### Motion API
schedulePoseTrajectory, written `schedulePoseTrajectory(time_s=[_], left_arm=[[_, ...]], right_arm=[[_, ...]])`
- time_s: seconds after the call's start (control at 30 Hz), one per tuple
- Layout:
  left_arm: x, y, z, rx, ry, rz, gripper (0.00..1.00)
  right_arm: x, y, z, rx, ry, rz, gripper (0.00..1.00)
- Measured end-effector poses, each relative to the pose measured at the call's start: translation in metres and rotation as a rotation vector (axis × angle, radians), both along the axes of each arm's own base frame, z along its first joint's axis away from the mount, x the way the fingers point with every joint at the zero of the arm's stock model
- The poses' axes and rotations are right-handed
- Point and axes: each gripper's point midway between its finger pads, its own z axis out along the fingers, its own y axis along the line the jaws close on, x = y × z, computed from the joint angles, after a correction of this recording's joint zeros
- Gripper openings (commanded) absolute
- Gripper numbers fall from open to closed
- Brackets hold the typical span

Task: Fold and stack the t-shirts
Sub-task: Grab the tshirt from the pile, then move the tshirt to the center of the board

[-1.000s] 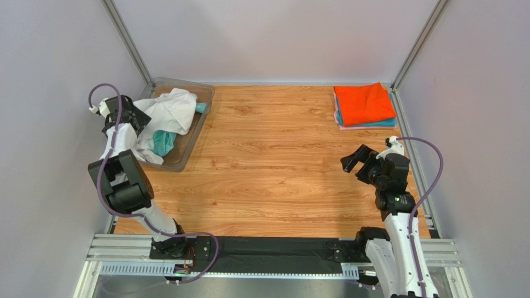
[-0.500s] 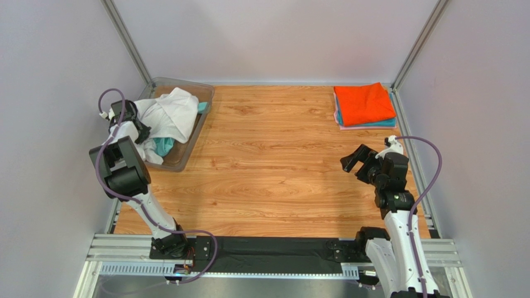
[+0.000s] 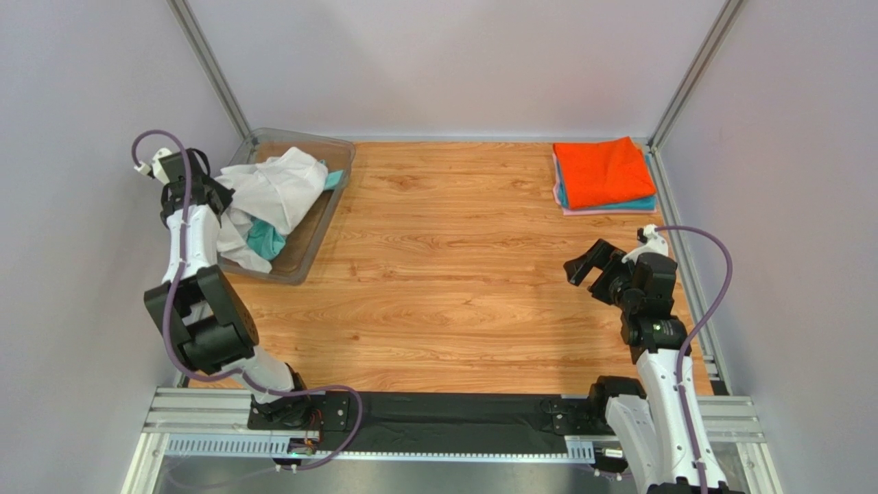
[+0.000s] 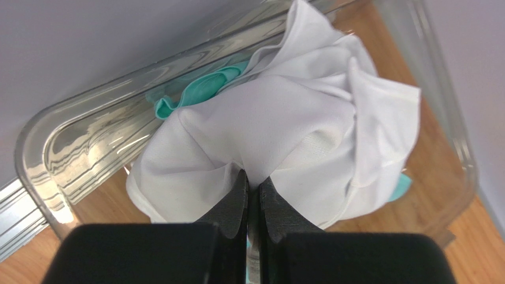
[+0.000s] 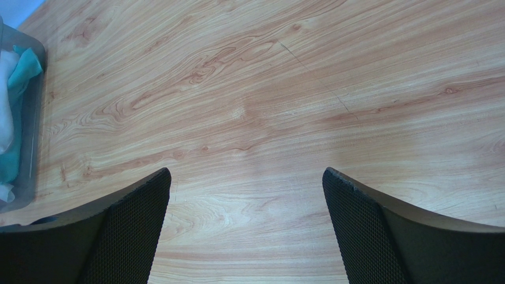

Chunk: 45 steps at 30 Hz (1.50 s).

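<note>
The robot will next lift the white t-shirt (image 3: pixel 276 185) in its left gripper up out of the tray, move it toward the right gripper and release it from well above the table so that it drops onto bare tabletop.
A crumpled white t-shirt (image 3: pixel 276 185) (image 4: pixel 290 118) lies heaped in the clear plastic tray (image 3: pixel 305 259) (image 4: pixel 65 148) at the far left, over a mint-green t-shirt (image 3: pixel 266 239) (image 4: pixel 198 90). My left gripper (image 3: pixel 216 196) (image 4: pixel 252 177) is shut on a fold of the white t-shirt at the tray's left side, and the cloth fans out from its tips. At the far right corner an orange t-shirt (image 3: pixel 604 171) tops a folded stack, with teal (image 3: pixel 618 206) and pink edges under it. My right gripper (image 3: pixel 580 270) (image 5: pixel 246 177) hangs open over bare wood, holding nothing.
The left gripper is above the tray's left side, close to the left frame post (image 3: pixel 211 67). In the right wrist view, the tray's corner (image 5: pixel 26 118) shows at the left edge. Wooden tabletop (image 3: pixel 453 257) lies between the tray and the stack.
The left gripper closed on the white t-shirt and drew back to the left and upward, pulling the cloth with it. The right arm stayed still.
</note>
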Motion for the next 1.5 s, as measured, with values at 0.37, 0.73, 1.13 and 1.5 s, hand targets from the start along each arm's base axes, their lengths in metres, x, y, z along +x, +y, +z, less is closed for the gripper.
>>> schedulePoseTrajectory(time_s=[0.37, 0.73, 1.13, 1.5], left_arm=[[-0.018, -0.037, 0.105, 0.009, -0.250, -0.099, 0.00], [-0.022, -0.120, 0.217, 0.027, -0.495, -0.379, 0.00], [-0.024, -0.162, 0.350, 0.085, -0.735, -0.572, 0.00], [-0.060, -0.320, 0.373, 0.011, -0.799, -1.000, 0.00]], right_arm=[[-0.001, 0.000, 0.004, -0.002, -0.017, 0.000, 1.00], [-0.003, 0.001, 0.015, -0.004, -0.066, 0.004, 1.00], [-0.004, 0.001, 0.020, -0.005, -0.090, 0.005, 1.00], [-0.007, 0.005, 0.028, 0.002, -0.122, 0.024, 1.00]])
